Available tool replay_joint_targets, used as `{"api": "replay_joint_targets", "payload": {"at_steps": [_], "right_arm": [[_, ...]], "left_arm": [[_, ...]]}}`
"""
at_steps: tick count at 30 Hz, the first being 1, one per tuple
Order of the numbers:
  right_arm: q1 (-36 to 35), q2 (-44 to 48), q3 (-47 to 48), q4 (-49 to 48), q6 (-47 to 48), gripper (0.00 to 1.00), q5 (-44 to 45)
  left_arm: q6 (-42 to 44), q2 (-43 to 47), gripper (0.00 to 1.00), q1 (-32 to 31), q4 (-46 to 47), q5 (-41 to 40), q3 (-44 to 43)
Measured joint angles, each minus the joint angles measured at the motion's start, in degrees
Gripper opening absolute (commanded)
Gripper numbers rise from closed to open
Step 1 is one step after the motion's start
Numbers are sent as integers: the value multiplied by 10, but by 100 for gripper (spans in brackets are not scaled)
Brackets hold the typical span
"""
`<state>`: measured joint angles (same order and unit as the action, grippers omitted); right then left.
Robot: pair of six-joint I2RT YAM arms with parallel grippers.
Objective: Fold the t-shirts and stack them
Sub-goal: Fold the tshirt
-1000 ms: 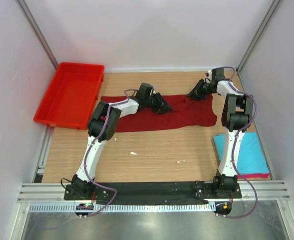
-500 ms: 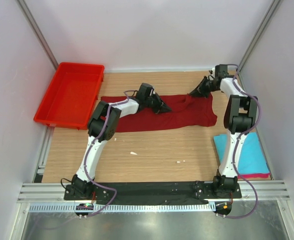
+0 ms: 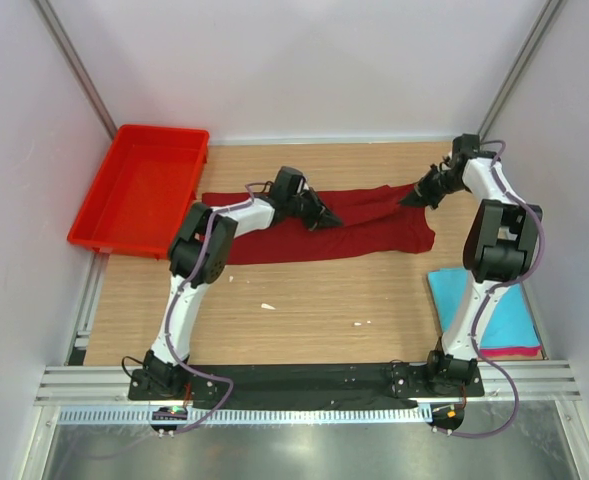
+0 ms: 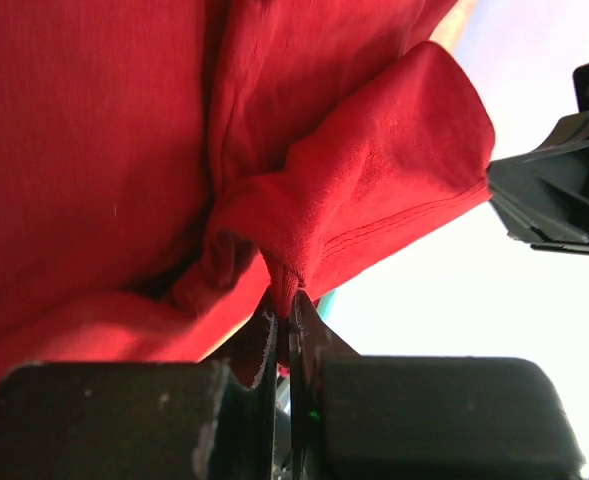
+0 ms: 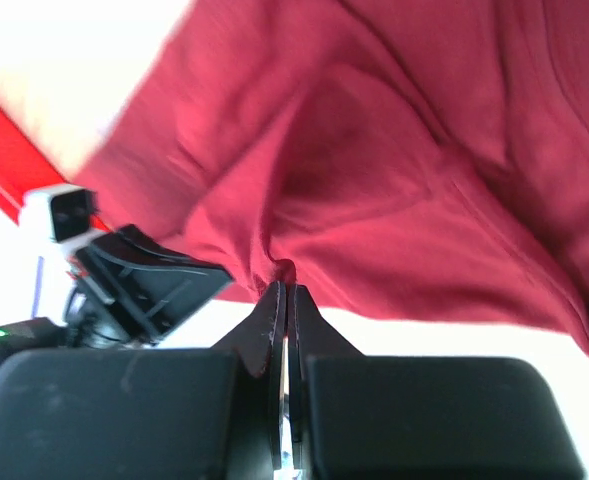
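The right gripper moves back and down to the shirt's near edge [image 3: 410,245] next and releases the cloth there, because the cloth between both grippers hangs short of it.
The dark maroon red t-shirt [image 3: 364,228] lies spread across the far half of the table. My left gripper [image 3: 326,220] is shut on a pinch of its cloth near the middle, seen close in the left wrist view [image 4: 285,300]. My right gripper [image 3: 412,198] is shut on the shirt's far right edge, seen in the right wrist view [image 5: 282,280], and the cloth stretches between the two. The folded turquoise blue t-shirt [image 3: 494,310] lies at the near right on the pink t-shirt [image 3: 519,352], of which only an edge shows.
The bright red plastic tray [image 3: 139,190] stands at the far left, partly off the table. White walls and metal frame posts enclose the table on three sides. Two small white scraps [image 3: 267,306] lie on the wood.
My right gripper has moved right and a little nearer, pulling the maroon shirt's far right edge out. The left gripper has stayed in place, holding the cloth.
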<state>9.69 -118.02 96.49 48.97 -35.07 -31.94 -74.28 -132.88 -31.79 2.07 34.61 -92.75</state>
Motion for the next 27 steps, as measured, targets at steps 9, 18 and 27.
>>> {"api": "replay_joint_targets", "payload": {"at_steps": [9, 18, 27], "right_arm": [[-3, 57, -77, 34, 31, 1, 31], [-3, 88, -120, 44, 53, 1, 79], [-3, 97, -163, 40, 68, 1, 109]], "left_arm": [[11, 21, 0, -5, -21, 23, 21], [19, 22, 0, -27, -45, 40, 54], [30, 22, 0, -34, -60, 49, 64]]}}
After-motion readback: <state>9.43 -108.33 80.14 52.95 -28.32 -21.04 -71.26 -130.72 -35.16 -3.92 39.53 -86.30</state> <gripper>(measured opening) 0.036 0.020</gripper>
